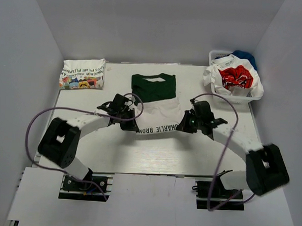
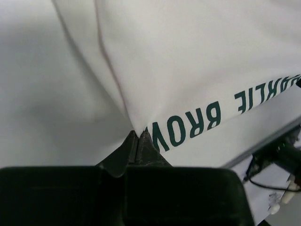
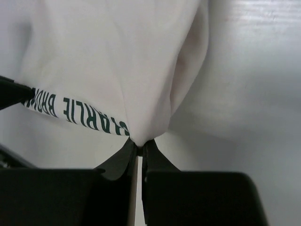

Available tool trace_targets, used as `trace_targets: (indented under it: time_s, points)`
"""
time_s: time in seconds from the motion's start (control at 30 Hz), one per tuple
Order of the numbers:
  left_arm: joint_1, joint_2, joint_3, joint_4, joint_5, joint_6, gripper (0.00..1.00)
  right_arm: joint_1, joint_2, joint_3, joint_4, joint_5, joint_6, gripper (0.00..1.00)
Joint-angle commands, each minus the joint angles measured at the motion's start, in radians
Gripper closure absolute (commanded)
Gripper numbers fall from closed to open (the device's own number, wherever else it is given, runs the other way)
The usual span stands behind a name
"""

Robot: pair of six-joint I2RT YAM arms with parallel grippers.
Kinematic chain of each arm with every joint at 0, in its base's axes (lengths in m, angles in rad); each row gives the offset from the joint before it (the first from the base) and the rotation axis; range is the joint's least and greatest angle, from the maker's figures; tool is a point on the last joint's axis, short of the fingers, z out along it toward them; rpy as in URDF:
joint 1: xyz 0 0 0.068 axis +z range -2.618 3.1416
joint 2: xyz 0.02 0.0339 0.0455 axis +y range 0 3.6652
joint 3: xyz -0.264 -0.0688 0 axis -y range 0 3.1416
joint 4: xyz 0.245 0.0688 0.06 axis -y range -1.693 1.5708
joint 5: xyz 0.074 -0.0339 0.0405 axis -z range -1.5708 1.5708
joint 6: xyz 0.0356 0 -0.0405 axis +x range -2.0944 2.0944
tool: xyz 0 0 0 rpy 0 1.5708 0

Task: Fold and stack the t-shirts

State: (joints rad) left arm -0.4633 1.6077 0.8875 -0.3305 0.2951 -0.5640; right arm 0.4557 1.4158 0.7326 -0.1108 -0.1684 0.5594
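The right gripper moves up and outward over the t-shirt's dark green top (image 1: 167,87) next. It releases the t-shirt's corner there, as that top lies uncovered outward of the lettered edge.
A white t-shirt with a dark green top (image 1: 154,100) lies at the table's middle, its near edge showing green letters "CHARLIE BROW". My left gripper (image 1: 131,123) is shut on its near left corner (image 2: 139,128), lifted off the table. My right gripper (image 1: 183,126) is shut on its near right corner (image 3: 139,140). A folded white t-shirt with colourful print (image 1: 82,73) lies at the far left. A white t-shirt with red print (image 1: 236,78) sits in the basket at the far right.
The white mesh basket (image 1: 215,56) stands at the far right corner, with a blue cloth (image 1: 246,58) behind the red-printed shirt. Grey walls close in the table on three sides. Purple cables loop from both arms.
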Motion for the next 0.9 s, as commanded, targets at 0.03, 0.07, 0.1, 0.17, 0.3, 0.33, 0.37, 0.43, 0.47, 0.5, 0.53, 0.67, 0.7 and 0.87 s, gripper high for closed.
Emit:
trace_targets:
  time_s: [0.03,0.07,0.1,0.17,0.3,0.33,0.37,0.43,0.47,0.5,0.53,0.67,0.7,0.87]
  points:
    - [-0.038,-0.241,-0.032,-0.131,0.053,-0.002,1.0,0.02,-0.279,-0.015,-0.274,-0.017,-0.061,1.0]
    - [-0.052,-0.314,-0.032,-0.142,0.062,-0.002,1.0,0.024,-0.305,0.0,-0.33,-0.02,-0.09,1.0]
    - [-0.063,-0.348,-0.032,-0.153,0.062,-0.013,1.0,0.029,-0.36,0.057,-0.352,-0.02,-0.095,1.0]
    - [-0.063,-0.406,-0.013,-0.182,0.062,-0.013,1.0,0.038,-0.389,0.088,-0.383,-0.055,-0.11,1.0]
    - [-0.074,-0.476,0.071,-0.191,-0.035,-0.024,1.0,0.035,-0.423,0.171,-0.342,-0.076,-0.104,1.0]
    - [-0.074,-0.476,0.091,-0.191,-0.053,-0.033,1.0,0.032,-0.411,0.207,-0.337,-0.075,-0.104,1.0]
    - [-0.074,-0.467,0.114,-0.191,-0.074,-0.033,1.0,0.032,-0.394,0.223,-0.33,-0.069,-0.092,1.0]
    - [-0.064,-0.439,0.188,-0.2,-0.113,-0.042,1.0,0.029,-0.349,0.283,-0.317,-0.028,-0.058,1.0]
    - [-0.055,-0.412,0.208,-0.2,-0.128,-0.042,1.0,0.028,-0.33,0.324,-0.319,-0.01,-0.052,1.0]
    - [-0.055,-0.395,0.237,-0.173,-0.157,-0.042,1.0,0.028,-0.315,0.343,-0.32,0.003,-0.041,1.0]
    - [-0.045,-0.375,0.254,-0.173,-0.168,-0.042,1.0,0.023,-0.26,0.397,-0.326,0.007,-0.036,1.0]
    - [-0.044,-0.198,0.416,-0.194,-0.272,-0.042,1.0,-0.002,-0.154,0.461,-0.345,0.06,-0.006,1.0]
    - [-0.032,-0.16,0.445,-0.194,-0.283,-0.042,1.0,-0.008,-0.118,0.468,-0.333,0.066,-0.003,1.0]
    - [0.029,0.053,0.599,-0.225,-0.372,-0.054,1.0,-0.066,0.023,0.539,-0.273,-0.018,0.01,1.0]
